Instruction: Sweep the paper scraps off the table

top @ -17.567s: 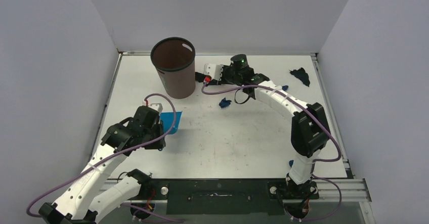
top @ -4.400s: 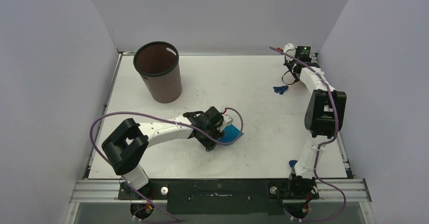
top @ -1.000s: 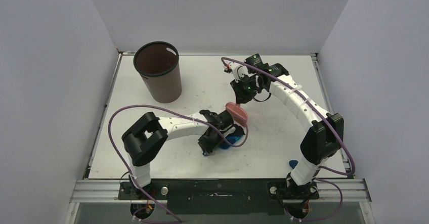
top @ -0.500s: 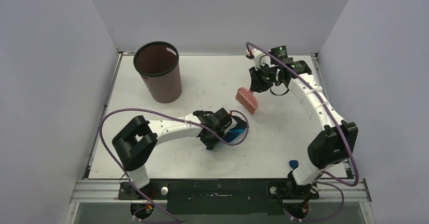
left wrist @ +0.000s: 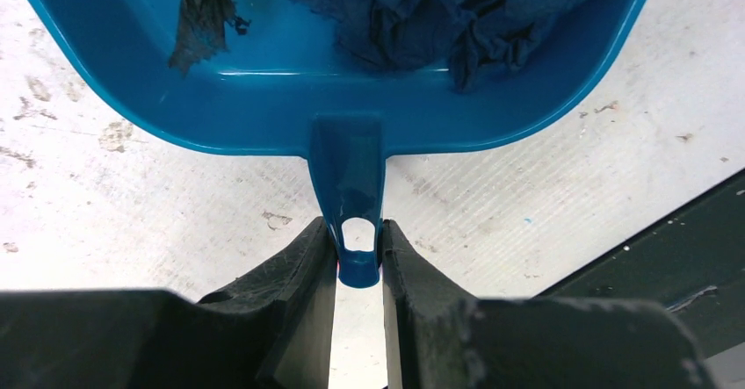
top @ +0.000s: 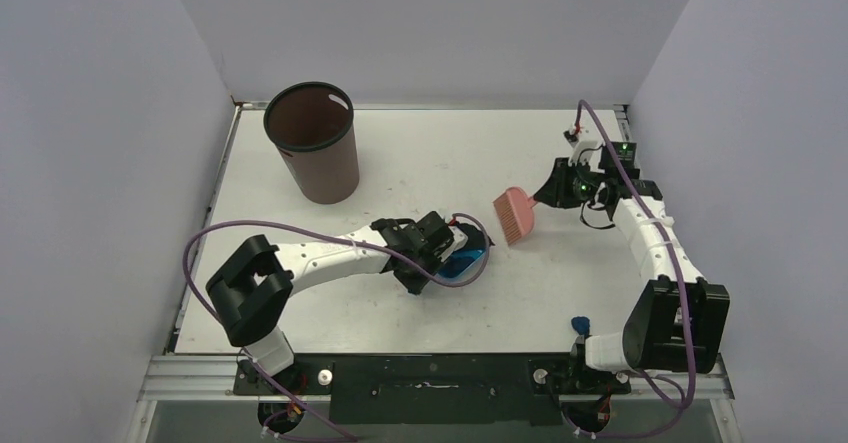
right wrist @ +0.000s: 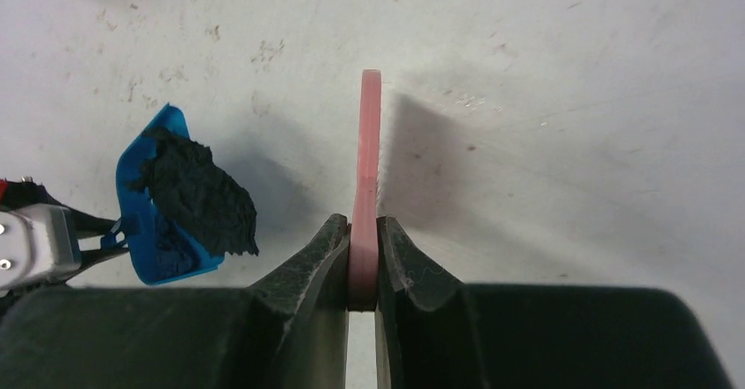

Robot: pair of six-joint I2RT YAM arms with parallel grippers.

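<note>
My left gripper will next lift the pan of scraps outward to the bin's opening [top: 308, 119], tip it, then lower and release it on the tabletop.
My left gripper [left wrist: 358, 257] is shut on the handle of the bright blue dustpan [left wrist: 351, 117], which rests on the white table [top: 420, 163] near its middle [top: 462, 261]. Dark blue and black paper scraps [left wrist: 422, 11] lie inside the pan, also seen in the right wrist view [right wrist: 198, 196]. My right gripper [right wrist: 363, 262] is shut on the pink hand brush [right wrist: 367, 169], held to the right of the dustpan with its head [top: 515, 215] close over the table. One small blue scrap [top: 580, 324] lies near the front right edge.
A tall dark brown bin [top: 312, 143] stands at the back left of the table. The metal rim [top: 628, 123] runs along the right side. Grey walls close in the table on three sides.
My right arm has swung the brush to the right and nearer, away from the table's middle. The dustpan and left gripper have moved to the right and down.
</note>
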